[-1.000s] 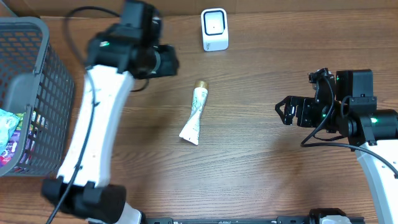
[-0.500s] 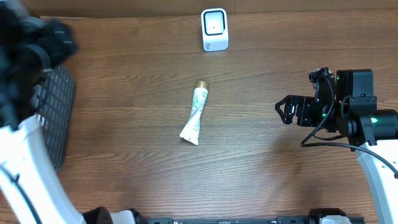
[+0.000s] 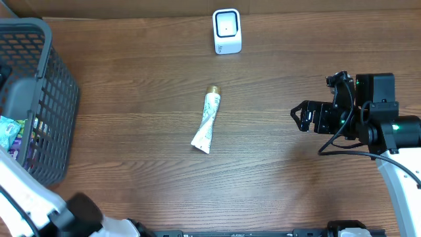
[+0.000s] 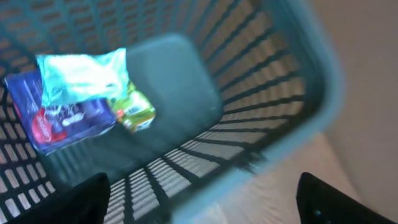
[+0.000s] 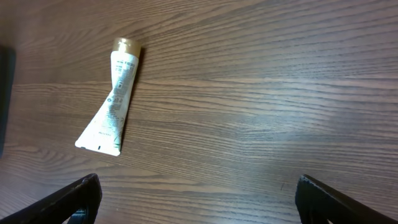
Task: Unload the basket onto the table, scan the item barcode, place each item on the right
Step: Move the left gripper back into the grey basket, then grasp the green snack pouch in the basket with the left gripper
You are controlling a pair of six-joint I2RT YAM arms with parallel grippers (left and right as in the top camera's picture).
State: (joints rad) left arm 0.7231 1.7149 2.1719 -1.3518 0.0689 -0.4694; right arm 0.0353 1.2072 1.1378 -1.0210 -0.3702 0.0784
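Note:
My left gripper is going down next into the grey basket, onto the small green packet's lower edge, because that edge sticks out from the teal packet.
A white tube with a gold cap lies on the wooden table, mid-frame, also visible at the upper left of the right wrist view as the tube. No barcode shows on it. The white scanner stands at the back. My right gripper hovers right of the tube, open and empty. My left gripper is open over the grey basket, above a teal packet, a purple packet and a small green packet. It is out of the overhead view.
The grey basket fills the table's left side, with packets inside. The left arm's white link and black joint cross the bottom left corner.
The left arm swung from over the back of the table to the left, out over the basket, and its jaws opened wider. The tube and the right arm have not moved.

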